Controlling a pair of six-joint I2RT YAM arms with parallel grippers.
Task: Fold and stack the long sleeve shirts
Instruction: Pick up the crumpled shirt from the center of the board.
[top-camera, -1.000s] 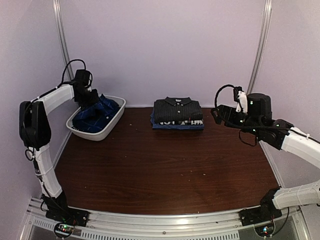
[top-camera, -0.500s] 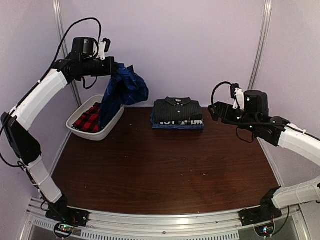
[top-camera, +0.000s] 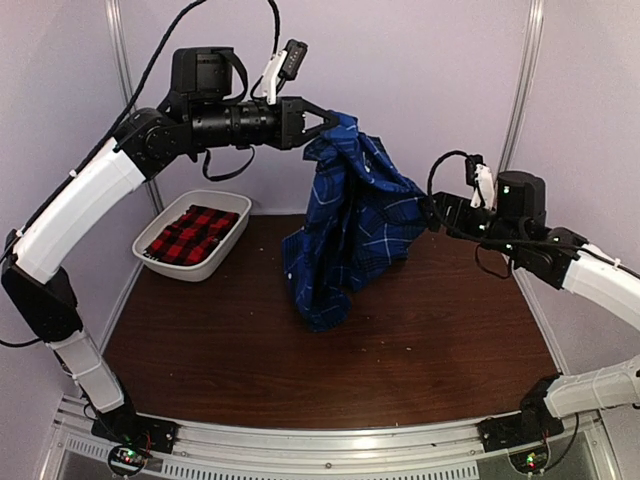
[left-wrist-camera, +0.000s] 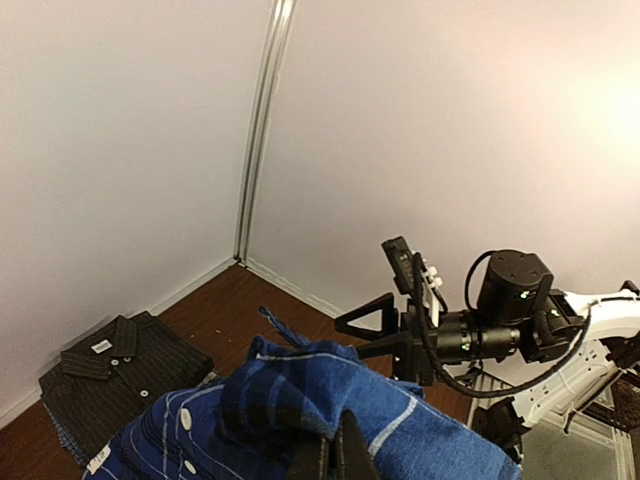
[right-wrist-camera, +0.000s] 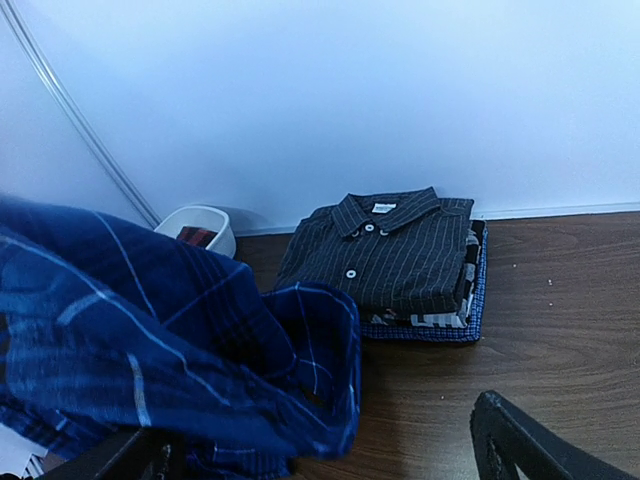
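My right gripper eases to the left in the top view onto the shirt's far shoulder (top-camera: 416, 203) (right-wrist-camera: 328, 405) next and closes, since the shoulder juts out between its open fingers.
My left gripper (top-camera: 325, 122) is shut on a bunch of the blue-and-black plaid shirt (top-camera: 350, 230) and holds it high over the table's middle. The shirt hangs crumpled, its lower end near the tabletop. In the left wrist view the cloth (left-wrist-camera: 300, 400) is pinched at the gripper (left-wrist-camera: 335, 455). My right gripper (top-camera: 435, 215) stands open just right of the hanging shirt, which covers the left side of the right wrist view (right-wrist-camera: 320, 455). A folded dark charcoal striped shirt (right-wrist-camera: 400, 250) tops a stack at the back. A red-and-black plaid shirt (top-camera: 190, 233) lies in the tub.
The white plastic tub (top-camera: 225, 245) sits at the back left near the wall. The folded stack (left-wrist-camera: 110, 375) lies against the back wall and is hidden behind the hanging shirt in the top view. Brown tabletop (top-camera: 300, 370) spreads in front.
My left arm lifted the blue plaid shirt out of the tub and swung it right, over the table's middle. The red plaid shirt now shows in the tub. The right arm barely moved.
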